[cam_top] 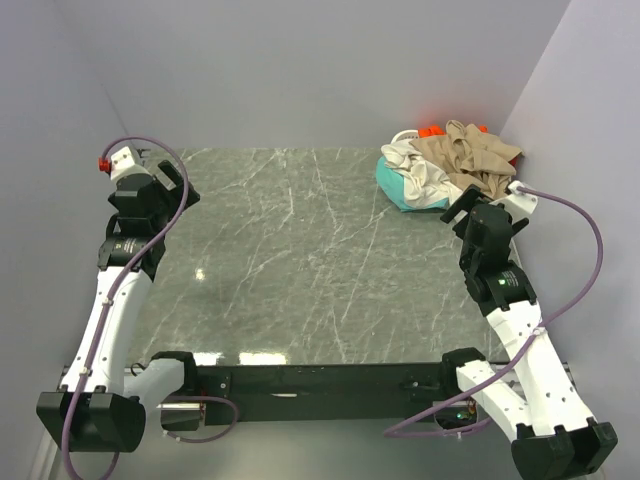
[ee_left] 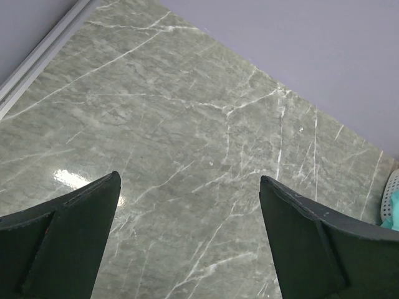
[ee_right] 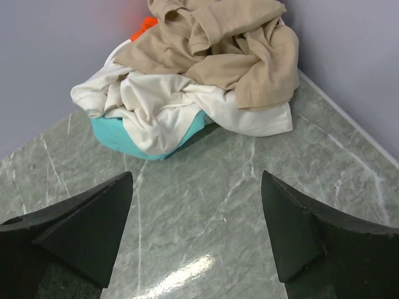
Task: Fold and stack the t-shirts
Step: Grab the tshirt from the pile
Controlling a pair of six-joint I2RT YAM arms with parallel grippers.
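The raised fold in the tan shirt's middle (cam_top: 468, 152) (ee_right: 211, 32) is my right gripper's next goal. My right gripper needs to move away from my base over the heap, then go down to that fold.
The t-shirts lie crumpled in one heap in the far right corner of the marble table (cam_top: 300, 260). A large tan shirt (cam_top: 470, 150) tops the heap, over a cream-white one (cam_top: 420, 178) and a teal one (cam_top: 393, 188). A bit of orange shirt (cam_top: 432, 130) shows at the back. In the right wrist view the tan shirt (ee_right: 230, 43), the cream-white shirt (ee_right: 162, 106), the teal shirt (ee_right: 124, 140) and the orange shirt (ee_right: 146, 25) lie just ahead of my right gripper (ee_right: 197, 174). It is open, empty, and short of the heap. My left gripper (ee_left: 189, 177) hangs open and empty over bare marble at the far left (cam_top: 168, 185).
Grey-lilac walls close in the table on the left, back and right, and the heap sits against the back right corner. A black rail (cam_top: 320, 378) runs along the near edge between the arm bases. A sliver of the teal shirt (ee_left: 393, 218) shows at the left wrist view's right edge.
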